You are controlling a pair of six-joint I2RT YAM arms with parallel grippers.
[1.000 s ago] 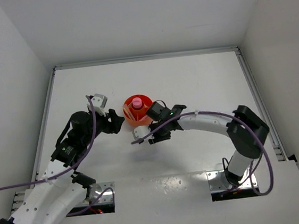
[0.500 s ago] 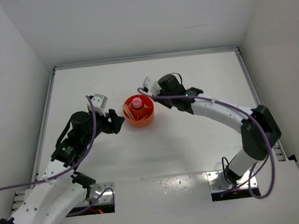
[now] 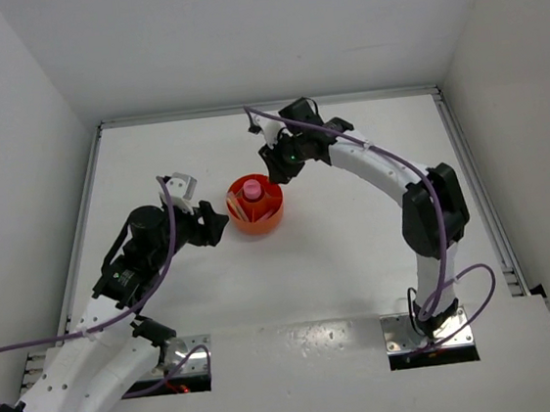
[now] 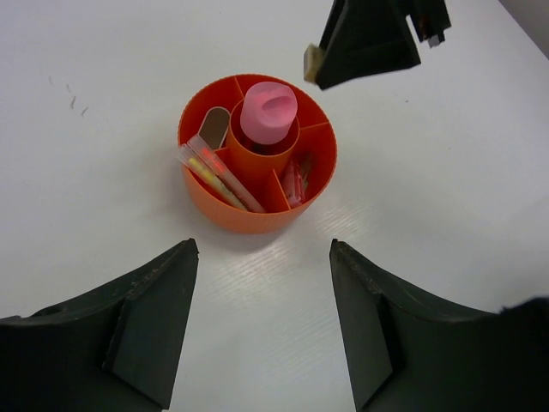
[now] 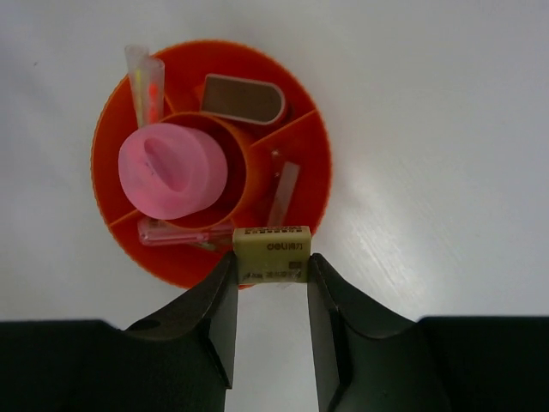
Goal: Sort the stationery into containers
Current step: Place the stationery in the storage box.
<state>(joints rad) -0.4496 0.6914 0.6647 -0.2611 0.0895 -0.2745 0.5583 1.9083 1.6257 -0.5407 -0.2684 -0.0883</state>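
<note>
My right gripper lowers the beige block toward the section of the orange tub holding the white stick (image 3: 268,186) (image 5: 292,182) next, because open space shows beside that stick.
The orange tub (image 3: 260,224) stands mid-table, also in the left wrist view (image 4: 257,225) and the right wrist view (image 5: 184,268). The pink capsule (image 3: 251,188) (image 4: 268,112) (image 5: 171,170) stands in its central cup. Pastel sticks (image 4: 219,176) (image 5: 144,81), pink sticks (image 4: 296,180), a white stick (image 5: 283,193) and a tan piece (image 4: 214,127) (image 5: 243,99) lie in the compartments. My right gripper (image 3: 279,164) (image 5: 272,264) is shut on a beige block (image 5: 272,253) (image 4: 312,63) just above the tub's far rim. My left gripper (image 3: 216,222) (image 4: 262,249) is open and empty, left of the tub.
A raised rail (image 3: 265,107) bounds the table at the back and sides. The right arm (image 3: 380,170) arches over the right half of the table. White walls enclose the workspace.
My right arm has swung from the table in front of the tub round to its far side, carrying the beige block. The left arm has not moved.
</note>
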